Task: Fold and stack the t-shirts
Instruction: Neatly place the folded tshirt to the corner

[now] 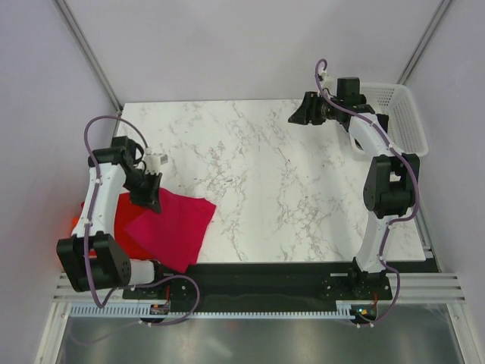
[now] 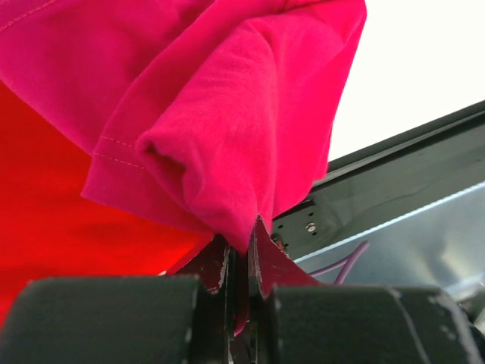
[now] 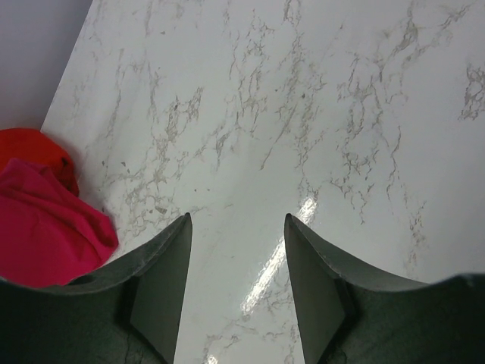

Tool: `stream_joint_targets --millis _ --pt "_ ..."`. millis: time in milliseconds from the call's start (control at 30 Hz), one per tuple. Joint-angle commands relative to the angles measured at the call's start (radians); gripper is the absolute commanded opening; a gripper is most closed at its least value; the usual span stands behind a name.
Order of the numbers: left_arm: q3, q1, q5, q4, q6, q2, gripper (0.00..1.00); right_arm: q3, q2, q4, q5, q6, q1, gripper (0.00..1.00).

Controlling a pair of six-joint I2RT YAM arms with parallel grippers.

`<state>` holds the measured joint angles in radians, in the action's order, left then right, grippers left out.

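Note:
I will next draw the crimson fold left in the top view with my left gripper, across the red shirt (image 1: 121,227), then release it: red cloth lies uncovered there.
A raspberry-crimson t-shirt (image 1: 173,224) hangs and drapes over the table's near left corner. My left gripper (image 1: 148,199) is shut on a fold of it; in the left wrist view the cloth (image 2: 227,129) bunches out from between the closed jaws (image 2: 241,250). A brighter red shirt (image 1: 121,227) lies under it at the left edge, also in the left wrist view (image 2: 53,212). My right gripper (image 1: 295,115) is open and empty, held above the far right of the table; in its wrist view (image 3: 236,220) both shirts show at far left: crimson (image 3: 45,227), red (image 3: 34,148).
A white plastic lattice basket (image 1: 402,114) stands at the table's far right edge, behind the right arm. The white marble tabletop (image 1: 288,182) spreads between the arms. A black rail (image 1: 265,277) runs along the near edge.

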<state>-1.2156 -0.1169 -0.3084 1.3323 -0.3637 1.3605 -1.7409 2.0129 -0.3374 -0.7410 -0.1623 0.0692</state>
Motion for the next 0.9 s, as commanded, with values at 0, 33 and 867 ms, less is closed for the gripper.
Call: stream_joint_targets --millis 0,33,867 --pt "0.048 -0.013 0.074 0.124 -0.047 -0.114 0.02 0.003 -0.034 0.020 -0.053 0.001 -0.002 0.60" --pt "0.059 -0.013 0.101 0.107 -0.043 -0.138 0.02 -0.003 -0.033 0.020 -0.057 0.001 -0.002 0.60" --pt "-0.162 -0.262 0.273 0.021 -0.259 -0.238 0.02 0.003 -0.020 0.074 -0.135 -0.075 0.007 0.57"
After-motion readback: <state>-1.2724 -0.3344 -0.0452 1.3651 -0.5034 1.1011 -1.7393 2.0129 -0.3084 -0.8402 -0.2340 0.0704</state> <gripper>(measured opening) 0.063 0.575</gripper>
